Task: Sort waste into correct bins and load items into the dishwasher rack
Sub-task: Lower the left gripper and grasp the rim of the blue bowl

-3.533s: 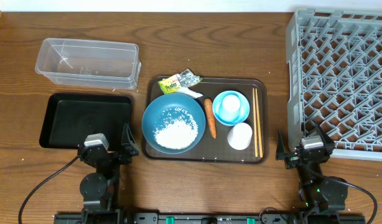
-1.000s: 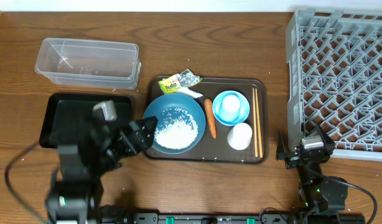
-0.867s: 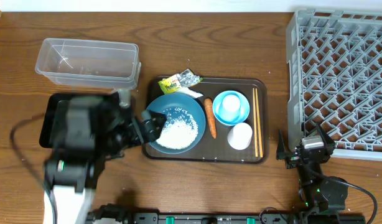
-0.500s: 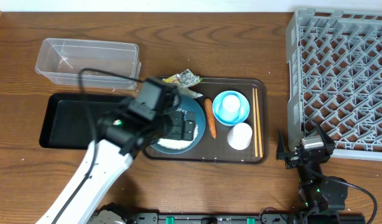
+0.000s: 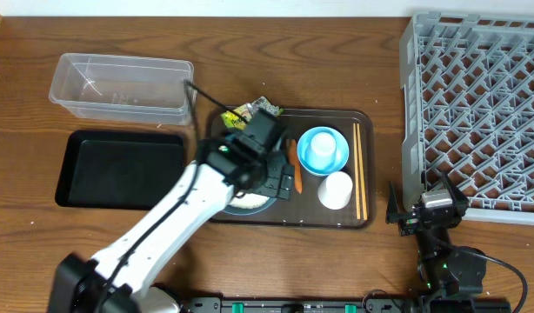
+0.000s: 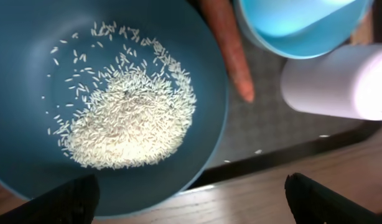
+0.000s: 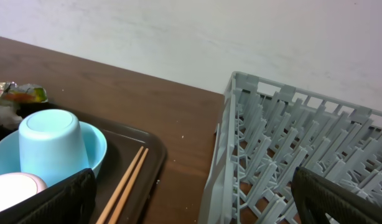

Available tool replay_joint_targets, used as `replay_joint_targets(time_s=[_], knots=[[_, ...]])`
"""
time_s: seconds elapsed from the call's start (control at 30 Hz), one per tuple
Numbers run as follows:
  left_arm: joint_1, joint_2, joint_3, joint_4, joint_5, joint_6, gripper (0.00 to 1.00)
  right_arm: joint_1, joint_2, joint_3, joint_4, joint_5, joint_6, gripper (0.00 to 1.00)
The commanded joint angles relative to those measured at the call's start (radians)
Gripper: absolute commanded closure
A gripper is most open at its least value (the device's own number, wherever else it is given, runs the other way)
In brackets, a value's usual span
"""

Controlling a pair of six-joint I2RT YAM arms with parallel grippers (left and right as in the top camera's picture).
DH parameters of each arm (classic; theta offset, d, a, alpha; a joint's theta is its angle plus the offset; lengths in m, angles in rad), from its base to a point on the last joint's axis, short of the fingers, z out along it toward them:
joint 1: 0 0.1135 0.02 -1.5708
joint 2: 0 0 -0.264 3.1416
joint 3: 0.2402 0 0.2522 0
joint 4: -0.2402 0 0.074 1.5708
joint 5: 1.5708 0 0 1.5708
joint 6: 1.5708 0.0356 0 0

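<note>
The robot will lower its left gripper next onto the dark-blue bowl's rim [image 5: 276,199] [image 6: 224,117] beside the carrot's tip, one finger on each side, since the rim is clear of rice there.
My left gripper [image 5: 283,184] hangs open over the right side of the wide dark-blue bowl [image 6: 29,74], its jaws wide apart with nothing between them. The arm hides most of that bowl in the overhead view. In the bowl lies a heap of white rice [image 6: 125,118]. The orange carrot [image 6: 231,56] lies just right of the bowl, then the light-blue bowl [image 5: 323,149] and the white cup [image 5: 335,189]. The chopsticks [image 5: 360,169] lie along the tray's right side. The yellow-and-silver wrapper [image 5: 250,111] sits at the tray's far edge. My right gripper [image 5: 423,202] rests open at the table's front, beside the grey rack [image 5: 476,104].
All the dishes stand on a brown serving tray [image 5: 363,217] at the table's middle. A clear plastic tub [image 5: 123,87] stands at the back left, with the shallow black tray [image 5: 119,167] in front of it. The rack fills the right side.
My left arm has swung right from above the black tray's right edge to over the dark-blue bowl, its gripper staying open. The right arm has not moved.
</note>
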Motion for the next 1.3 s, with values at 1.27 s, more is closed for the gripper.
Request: replay_joint_targets(time_s=[1.27], knots=[[-0.126,0.292,-0.046,0.131,-0.181,0.012,0.25,0.005,-0.005,-0.001,-0.004,0.003,-0.010,0.01]])
